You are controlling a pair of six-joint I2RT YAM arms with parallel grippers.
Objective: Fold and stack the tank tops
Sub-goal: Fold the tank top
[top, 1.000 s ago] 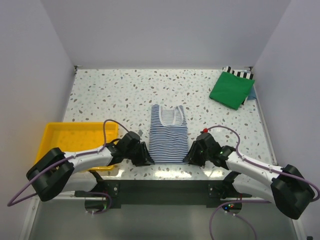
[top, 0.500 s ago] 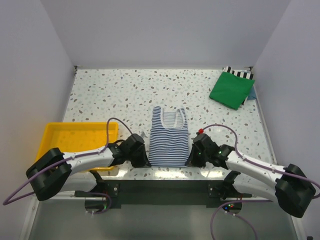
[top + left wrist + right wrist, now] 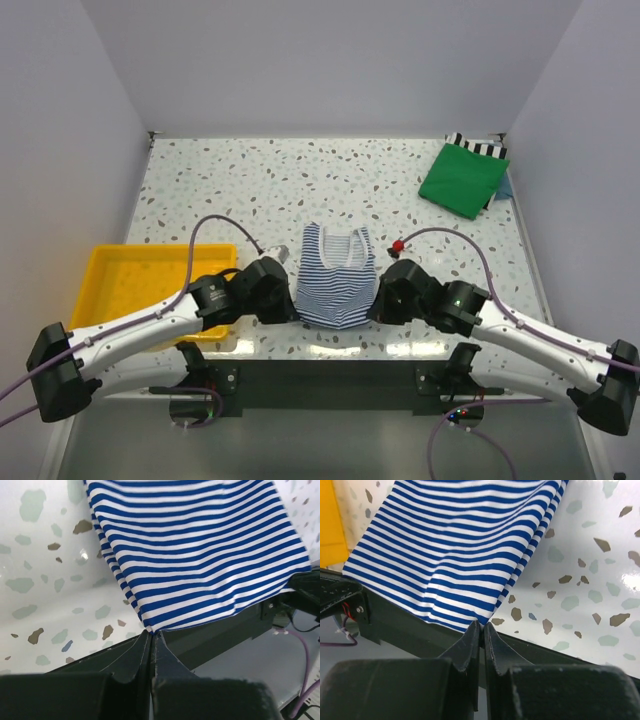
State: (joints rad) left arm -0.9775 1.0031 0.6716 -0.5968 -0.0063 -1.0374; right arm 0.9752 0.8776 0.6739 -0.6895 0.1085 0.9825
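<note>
My right gripper should go up, move the hem's corner outward and let go of it over the tank top's shoulder beside the neck trim (image 3: 342,240), because that shoulder is outward of the gripper.
The striped navy-and-white tank top (image 3: 336,276) lies in the middle of the table near its front edge, its hem raised off the surface. My left gripper (image 3: 288,308) is shut on the hem's left corner (image 3: 150,628). My right gripper (image 3: 378,306) is shut on the hem's right corner (image 3: 481,621). The white neck trim (image 3: 342,240) points toward the far side. A folded bright green tank top (image 3: 462,180) rests at the far right corner.
A yellow plastic tray (image 3: 125,282) sits at the left front, beside the left arm. Under the green top lies a black-and-white striped cloth (image 3: 482,147). Walls close off three sides. The table's dark front edge (image 3: 225,625) runs just below the lifted hem.
Both grippers closed on the striped top's hem corners and lifted them straight up. The cloth has bunched shorter, and both arms have risen.
</note>
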